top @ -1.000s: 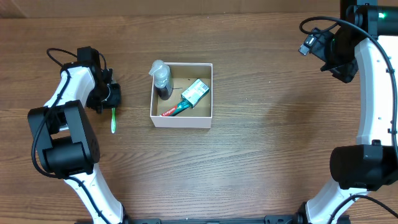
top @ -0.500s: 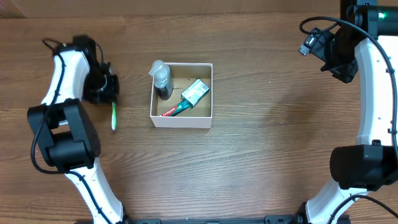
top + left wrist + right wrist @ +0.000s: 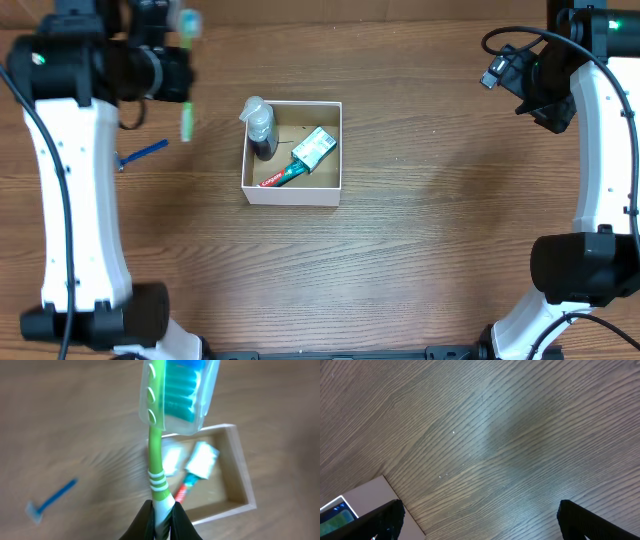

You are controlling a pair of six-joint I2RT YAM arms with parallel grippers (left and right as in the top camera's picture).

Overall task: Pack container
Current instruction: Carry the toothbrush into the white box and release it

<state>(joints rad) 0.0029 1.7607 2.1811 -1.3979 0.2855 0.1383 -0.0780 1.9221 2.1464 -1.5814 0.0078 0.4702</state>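
The robot next needs to turn the toothbrush (image 3: pixel 159 460) in its left gripper at a slant over the container, then lower it toward the toothpaste tube (image 3: pixel 283 177) and packet.
The container (image 3: pixel 292 196), a square shallow white box with a brown floor, sits at the table's middle; it also shows in the left wrist view (image 3: pixel 243 467). It holds a small clear bottle (image 3: pixel 260 128), a toothpaste tube (image 3: pixel 283 177) and a green-and-white packet (image 3: pixel 315 147). My left gripper (image 3: pixel 180 80) is raised high left of the box and shut on the lower handle of a green toothbrush (image 3: pixel 159 460), whose head wears a clear cap. The jaws (image 3: pixel 161 510) pinch the handle. My right gripper (image 3: pixel 480 525) is open and empty over bare wood at the far right (image 3: pixel 545 95).
A blue razor (image 3: pixel 145 152) lies on the table left of the box, also in the left wrist view (image 3: pixel 50 500). The white box's corner (image 3: pixel 355 505) shows at the lower left of the right wrist view.
My left arm has lifted the green toothbrush off the table and risen high. The blue razor, hidden before, now shows. The right arm has not moved.
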